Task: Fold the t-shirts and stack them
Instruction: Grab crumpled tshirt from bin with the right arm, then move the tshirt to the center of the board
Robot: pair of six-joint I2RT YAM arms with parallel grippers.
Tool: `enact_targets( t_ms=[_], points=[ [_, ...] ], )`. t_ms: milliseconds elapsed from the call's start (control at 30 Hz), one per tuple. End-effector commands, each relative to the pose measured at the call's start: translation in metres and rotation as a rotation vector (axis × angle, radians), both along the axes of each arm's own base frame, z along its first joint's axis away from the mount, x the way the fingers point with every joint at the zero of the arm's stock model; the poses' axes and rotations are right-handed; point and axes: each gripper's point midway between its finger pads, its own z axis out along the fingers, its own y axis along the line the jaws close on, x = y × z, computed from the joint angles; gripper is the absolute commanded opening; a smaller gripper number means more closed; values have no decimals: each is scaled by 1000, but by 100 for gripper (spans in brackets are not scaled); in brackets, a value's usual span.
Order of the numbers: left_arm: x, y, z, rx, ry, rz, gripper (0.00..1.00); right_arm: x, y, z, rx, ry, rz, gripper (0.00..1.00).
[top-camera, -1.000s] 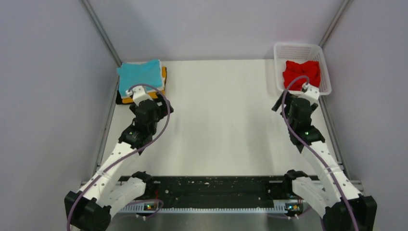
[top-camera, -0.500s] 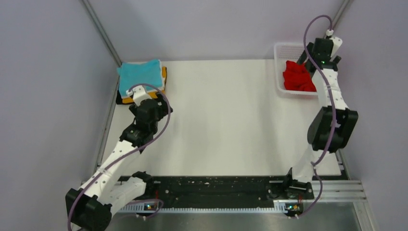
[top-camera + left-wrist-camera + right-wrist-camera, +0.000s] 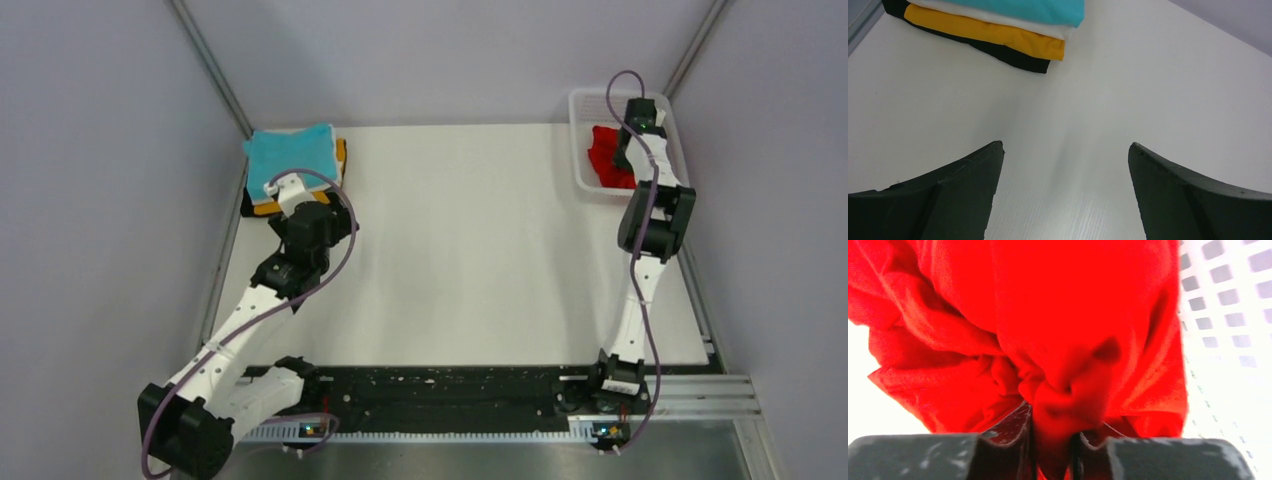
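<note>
My right gripper holds the red t-shirt and will move up from the basket, then to the left in the top view, and release the t-shirt where the middle of the table is bare.
A crumpled bright red t-shirt lies in the white mesh basket. My right gripper reaches down into the basket and is shut on a bunched fold of the red cloth. At the table's far left corner stands a stack of folded t-shirts: turquoise on top, then white, orange-yellow and black. My left gripper hovers open over bare table just in front of the stack, with nothing between its fingers.
The basket's mesh wall rises close on the right of the red cloth. Metal frame posts run along both back corners, and grey walls close in the table on three sides.
My right arm swung up and out to the basket, came down onto the red t-shirt, and its jaws closed on the cloth. The left arm has barely shifted.
</note>
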Motion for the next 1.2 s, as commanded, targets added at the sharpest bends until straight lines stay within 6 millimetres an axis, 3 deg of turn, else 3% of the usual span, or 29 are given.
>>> enact_targets(
  t_ms=[0,67,200,333,433,700,800,933,967,1167],
  points=[
    [7,2,21,3,-42,10,99,29,-10,76,-39,-175,23,2],
    [7,1,21,2,-42,5,99,35,-4,120,-31,-277,58,0],
    [7,0,22,-1,-53,0,99,37,25,234,-9,-517,220,0],
    [6,-2,23,-15,-66,-8,99,14,72,329,69,-709,402,0],
    [4,0,22,-12,-67,-7,99,-14,113,385,158,-822,516,0],
    [-5,14,14,24,-59,44,99,-90,268,474,361,-978,999,0],
    [-8,20,9,28,-61,70,99,-123,330,480,422,-968,1203,0],
    [-13,25,2,21,-45,99,99,-144,374,461,432,-919,1312,0],
    [-13,25,1,13,-42,102,99,-146,383,449,415,-896,1322,0],
    [-10,14,-16,-41,23,83,99,-148,420,331,347,-642,1250,0]
  ],
)
